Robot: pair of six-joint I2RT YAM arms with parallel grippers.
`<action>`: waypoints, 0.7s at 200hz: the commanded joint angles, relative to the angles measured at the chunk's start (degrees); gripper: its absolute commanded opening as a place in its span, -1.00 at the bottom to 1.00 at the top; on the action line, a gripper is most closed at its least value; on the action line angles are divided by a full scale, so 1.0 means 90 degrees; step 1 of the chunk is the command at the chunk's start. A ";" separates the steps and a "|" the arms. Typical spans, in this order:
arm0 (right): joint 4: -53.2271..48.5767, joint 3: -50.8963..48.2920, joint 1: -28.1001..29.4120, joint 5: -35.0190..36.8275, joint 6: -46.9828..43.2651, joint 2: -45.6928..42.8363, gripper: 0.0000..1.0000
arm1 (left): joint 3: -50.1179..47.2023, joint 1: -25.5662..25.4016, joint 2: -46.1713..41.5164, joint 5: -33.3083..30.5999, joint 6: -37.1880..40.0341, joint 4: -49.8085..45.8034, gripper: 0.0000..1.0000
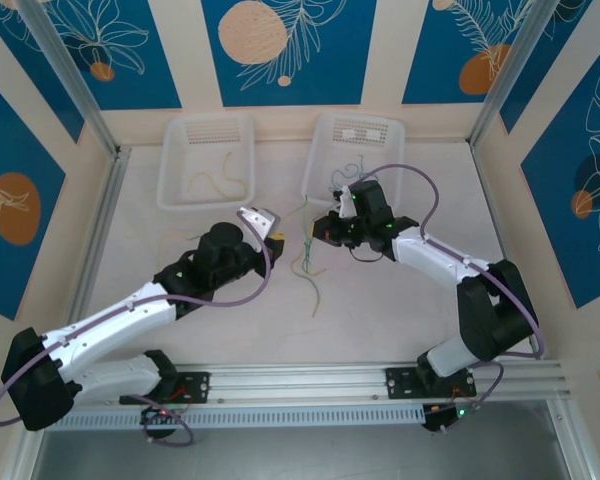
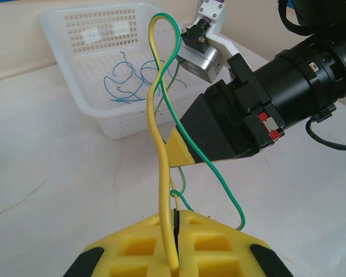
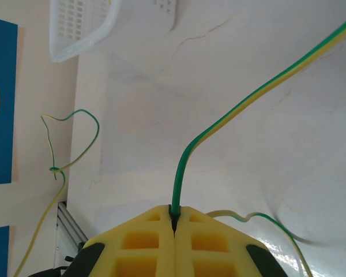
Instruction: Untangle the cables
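Observation:
My right gripper pulls away from my left gripper next, then eases nearer and releases its cable above the tabletop, since the green-and-yellow striped cabling is still tangled.
In the top view a small tangle of green and yellow cables point(image 1: 308, 262) lies on the table between the two grippers. My left gripper point(image 1: 276, 237) is shut on a yellow cable point(image 2: 160, 167) that rises from its closed jaws point(image 2: 176, 216). That one is green on its other side and loops back high above the jaws. My right gripper point(image 1: 320, 230), whose yellow tip point(image 2: 179, 153) shows close ahead in the left wrist view, is shut point(image 3: 173, 212) on a green-and-yellow cable point(image 3: 187, 156). That cable runs up and to the right.
A white basket point(image 1: 360, 125) at the back right holds blue cables point(image 2: 127, 78). The white basket point(image 1: 208, 128) at the back left holds yellow cables point(image 1: 215, 180). Another green-yellow cable point(image 3: 63, 150) hangs at the left of the right wrist view. An aluminium rail point(image 1: 310, 380) runs along the near edge.

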 commanded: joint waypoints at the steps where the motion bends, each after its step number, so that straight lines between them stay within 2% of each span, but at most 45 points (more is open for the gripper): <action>1: -0.0300 0.0063 -0.0018 0.0291 -0.0212 -0.0313 -1.00 | -0.0110 0.0054 -0.0229 -0.0204 0.0028 0.0084 -1.00; 44: -0.0727 -0.0223 -0.0381 0.0576 -0.0343 -0.0940 -1.00 | -0.0220 0.0183 -0.0580 -0.0417 0.0117 -0.0177 -1.00; 140: -0.1582 -0.0861 -0.1897 0.0280 -0.0594 -0.1794 -1.00 | -0.0379 0.0703 -0.1062 -0.0558 0.0069 -0.0657 -1.00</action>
